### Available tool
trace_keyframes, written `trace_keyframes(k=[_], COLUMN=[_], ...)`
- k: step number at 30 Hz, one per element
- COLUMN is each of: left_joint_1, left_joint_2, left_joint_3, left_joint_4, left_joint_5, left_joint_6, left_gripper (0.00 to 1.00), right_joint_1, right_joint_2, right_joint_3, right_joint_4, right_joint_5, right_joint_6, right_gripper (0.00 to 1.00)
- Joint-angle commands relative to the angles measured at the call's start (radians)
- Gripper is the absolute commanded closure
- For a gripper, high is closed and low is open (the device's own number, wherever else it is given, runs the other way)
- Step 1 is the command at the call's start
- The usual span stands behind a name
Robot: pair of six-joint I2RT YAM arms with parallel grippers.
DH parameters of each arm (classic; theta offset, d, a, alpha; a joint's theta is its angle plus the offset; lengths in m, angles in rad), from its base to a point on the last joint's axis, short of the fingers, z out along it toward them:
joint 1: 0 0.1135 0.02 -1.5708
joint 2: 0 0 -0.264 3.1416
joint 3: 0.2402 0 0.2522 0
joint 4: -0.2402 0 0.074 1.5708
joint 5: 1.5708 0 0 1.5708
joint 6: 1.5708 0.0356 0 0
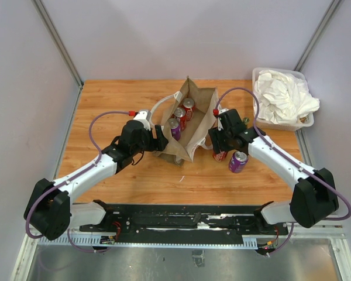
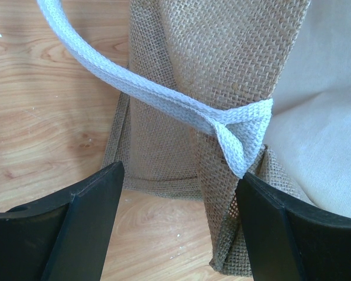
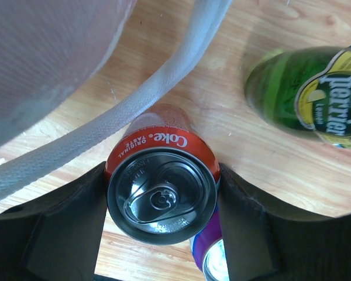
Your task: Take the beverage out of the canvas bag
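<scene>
The tabletop shows bare wood outside the bag (image 1: 202, 124) beside the purple can, so I need to lower my right gripper there and release the red Coke can upright.
The tan canvas bag (image 1: 202, 124) stands mid-table with its mouth open. Inside it are two red cans (image 1: 188, 105) and a purple can (image 1: 174, 128). My right gripper (image 1: 219, 153) is just right of the bag and shut on a red Coke can (image 3: 161, 193), held upright, with a finger on each side. My left gripper (image 1: 162, 139) is open at the bag's left end. In the left wrist view (image 2: 180, 172) the bag's burlap corner (image 2: 228, 193) and white strap tab (image 2: 240, 134) lie against the right finger (image 2: 292, 234).
A purple can (image 1: 238, 161) stands on the table beside my right gripper, partly seen in the right wrist view (image 3: 213, 257). A green Perrier bottle (image 3: 304, 93) stands just beyond. The bag's white handle (image 3: 134, 111) arcs past the Coke can. A clear tub of white cloths (image 1: 281, 96) sits at the back right.
</scene>
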Motion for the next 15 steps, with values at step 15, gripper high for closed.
trace_keyframes(k=[15], left_joint_1=[-0.019], left_joint_2=[0.013], left_joint_3=[-0.040], left_joint_4=[-0.076], left_joint_5=[0.035], left_joint_6=[-0.004], left_gripper=[0.19], right_joint_1=[-0.011], right_joint_2=[-0.044], right_joint_3=[-0.157], right_joint_4=[0.054], right_joint_5=[0.001], right_joint_6=[0.011], right_gripper=[0.85])
